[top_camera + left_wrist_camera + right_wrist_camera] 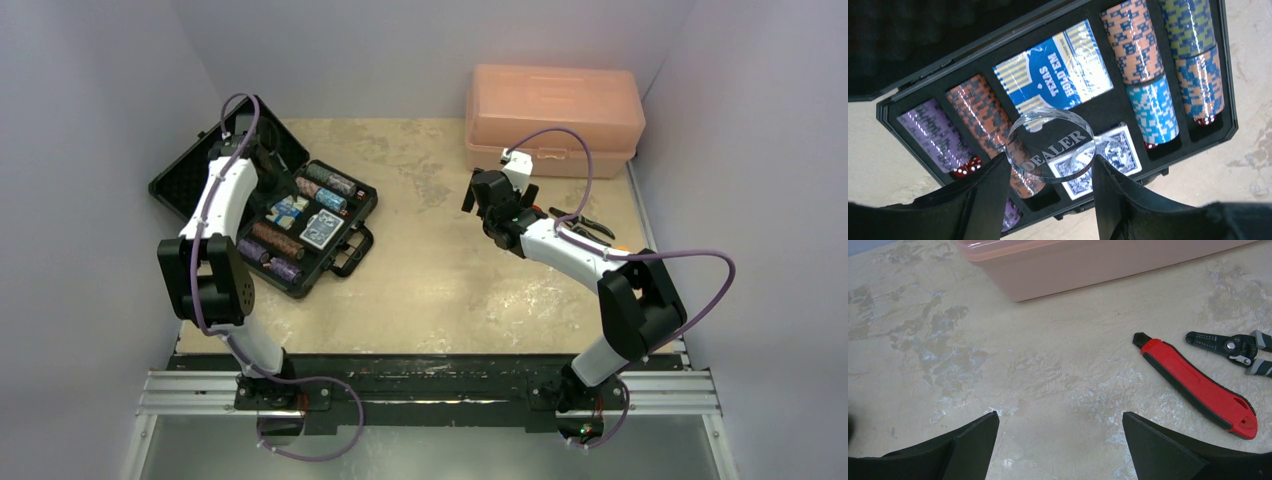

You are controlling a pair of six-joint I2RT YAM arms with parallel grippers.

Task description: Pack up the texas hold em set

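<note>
The robot's left gripper holds the clear disc and should lower it next into the open case [366,208], onto the blue card deck [1058,70] between the chip rows.
The black case [366,208] of the texas hold em set lies open at the back left, its foam lid [190,180] tilted back. Inside it are chip rows [1133,42], a blue card deck [1058,70], a second deck [1120,150] and tiny red dice [968,166]. My left gripper [1052,159] hovers over the case [1230,125], shut on a clear disc [1053,145] marked DEALER, held by its edges. In the top view the left gripper [262,160] sits above the case's far side. My right gripper [1060,415] stands open over bare table, nothing between its fingers.
A pink plastic toolbox [553,118] stands shut at the back right, its wall [1088,265] just beyond the right gripper [485,200]. A red utility knife [1198,385] and dark-handled pliers [1233,347] lie right of that gripper. Walls close in the table.
</note>
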